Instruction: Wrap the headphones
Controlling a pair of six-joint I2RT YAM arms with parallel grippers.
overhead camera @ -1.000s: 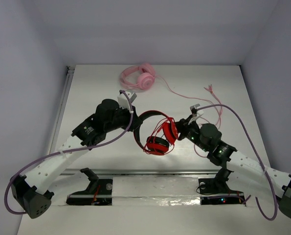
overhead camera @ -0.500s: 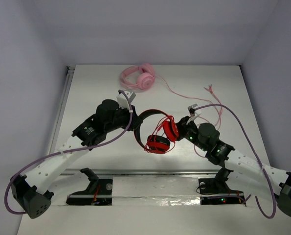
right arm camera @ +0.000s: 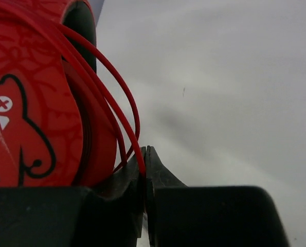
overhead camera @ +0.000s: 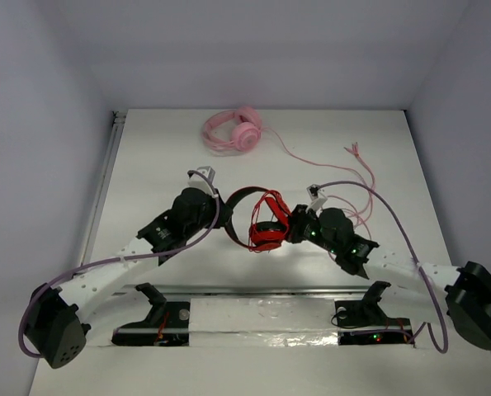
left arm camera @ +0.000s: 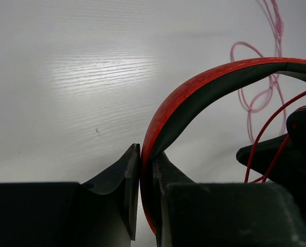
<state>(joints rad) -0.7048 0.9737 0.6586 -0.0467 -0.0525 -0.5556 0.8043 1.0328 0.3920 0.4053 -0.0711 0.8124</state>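
Note:
The red cable is looped around the cups (right arm camera: 34, 118), so next my left gripper will lower the headband onto the table.
The headphones (overhead camera: 266, 223) with black headband and red ear cups are held above the table's middle, the thin red cable (overhead camera: 271, 202) looped around the cups. My left gripper (overhead camera: 227, 221) is shut on the headband (left arm camera: 194, 90), which rises between its jaws in the left wrist view. My right gripper (overhead camera: 295, 231) is shut on the red cable (right arm camera: 127, 110), right beside a red ear cup (right arm camera: 34, 118) printed with a black cartoon figure. The cable runs from the jaws up over the cup.
Pale pink headphones (overhead camera: 235, 130) lie at the table's back, their pink cable (overhead camera: 344, 177) trailing right and looping near my right arm; it also shows in the left wrist view (left arm camera: 261, 77). A metal rail (overhead camera: 96, 206) runs along the table's left edge.
Both arms have lowered and drawn closer together. The right gripper has moved left against the ear cups with the cable. The headphones have shifted slightly and the cable loops now lie over the cups.

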